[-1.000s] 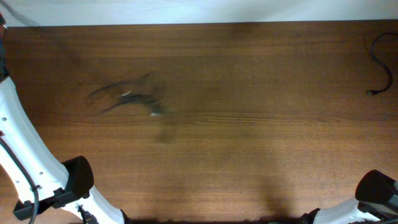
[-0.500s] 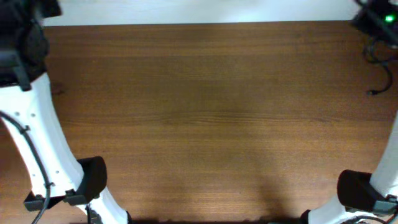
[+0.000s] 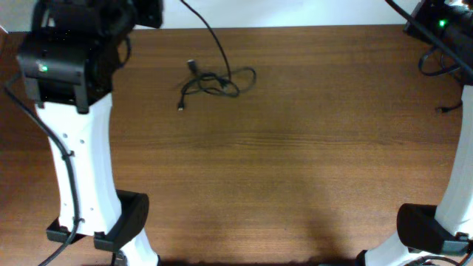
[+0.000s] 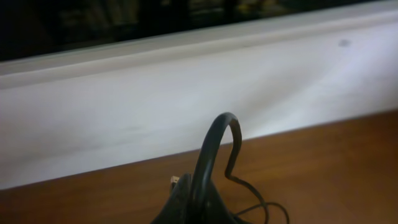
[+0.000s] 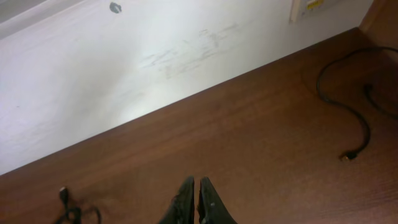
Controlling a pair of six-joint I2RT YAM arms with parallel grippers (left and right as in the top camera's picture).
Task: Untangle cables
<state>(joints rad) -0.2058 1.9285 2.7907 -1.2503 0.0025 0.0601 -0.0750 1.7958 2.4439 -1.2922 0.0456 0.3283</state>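
Note:
The robot's left gripper will next swing over to its right in the overhead view, then lower the cord onto bare wood [image 3: 297, 70] beside the tangle and let go of it.
A tangle of thin black cables [image 3: 216, 80] lies near the table's far edge, left of centre, with a small plug [image 3: 180, 108] trailing toward the front. One cord [image 3: 211, 37] rises from the tangle toward my raised left arm [image 3: 70, 59]. In the left wrist view my left gripper [image 4: 199, 190] is shut on that cord [image 4: 214, 134], which arches above the jaws and drops back to the wood. My right gripper [image 5: 196, 186] is shut with nothing in it, above bare wood. A separate black cable [image 5: 339, 99] with a plug [image 5: 344, 157] lies at the far right.
A white wall [image 5: 124, 74] runs along the table's far edge. My right arm [image 3: 443, 22] reaches over the back right corner, above the separate cable [image 3: 452, 89]. Both arm bases [image 3: 122, 222] [image 3: 421, 225] stand at the front edge.
Both arms have swung inward from the left and right sides. The tangle, a blur at left centre one second ago, now lies further back with one cord lifted from it.

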